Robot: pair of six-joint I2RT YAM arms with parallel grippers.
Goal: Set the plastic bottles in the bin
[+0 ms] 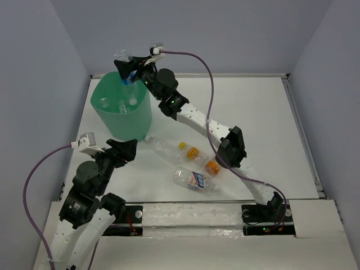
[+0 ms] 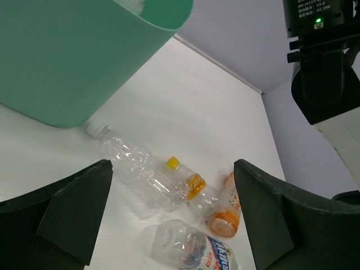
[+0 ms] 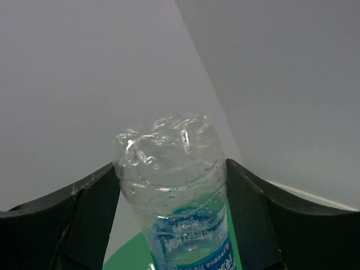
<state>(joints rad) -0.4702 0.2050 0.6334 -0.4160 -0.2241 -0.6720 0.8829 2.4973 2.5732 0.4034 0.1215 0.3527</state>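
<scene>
The left gripper should next turn to line up with the slanted clear unlabelled bottle, then go down onto its body near the cap.
The mint-green bin stands at the table's back left, with clear bottles inside. My right gripper is shut on a blue-labelled bottle and holds it over the bin's far rim. My left gripper is open and empty, just in front of the bin. Several bottles lie on the table: a clear unlabelled one, a yellow-capped one, an orange-labelled one and a blue-labelled one.
The right arm stretches across the table's middle from its base at the near right. Grey walls close the table at the back and sides. A raised white strip runs along the near edge.
</scene>
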